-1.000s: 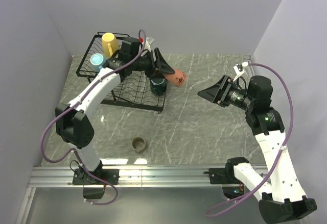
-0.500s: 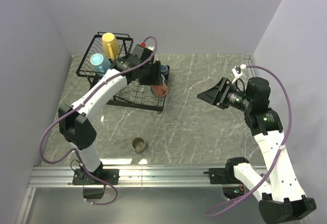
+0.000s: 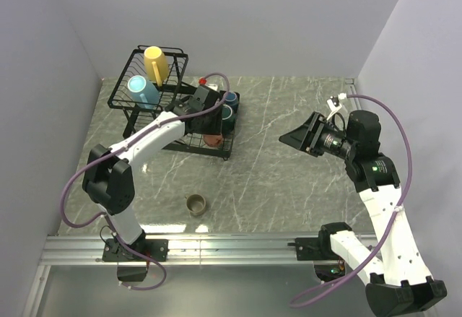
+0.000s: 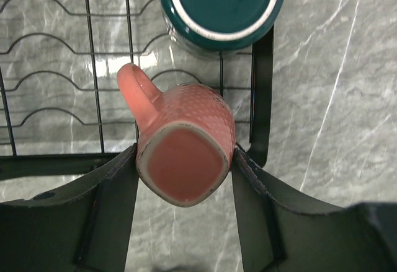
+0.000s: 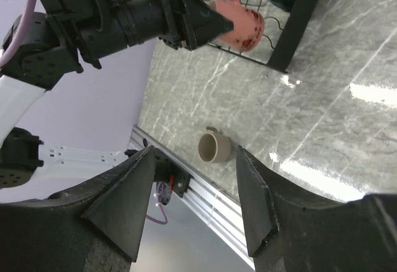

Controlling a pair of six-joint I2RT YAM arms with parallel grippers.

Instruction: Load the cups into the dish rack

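Observation:
My left gripper shifts to its right in the top view next and lowers the mug to release it on the tray's free near corner below.
My left gripper is shut on the salmon-red mug. It holds the mug base-up over the near right corner of the black wire dish rack. In the left wrist view the mug sits between both fingers above the tray wires. The dark teal mug stands in the tray just beyond it, with the small navy mug behind. The yellow mug and light blue mug are in the raised basket. The olive-brown mug stands upright on the table. My right gripper is open and empty in mid-air.
The right wrist view looks past its open gripper at the olive-brown mug, the metal rail at the table's near edge, and the left arm holding the salmon mug. Walls close in the table on three sides.
My left arm has brought the salmon-red mug from right of the rack down and left to the tray's near right corner. The right arm has barely moved.

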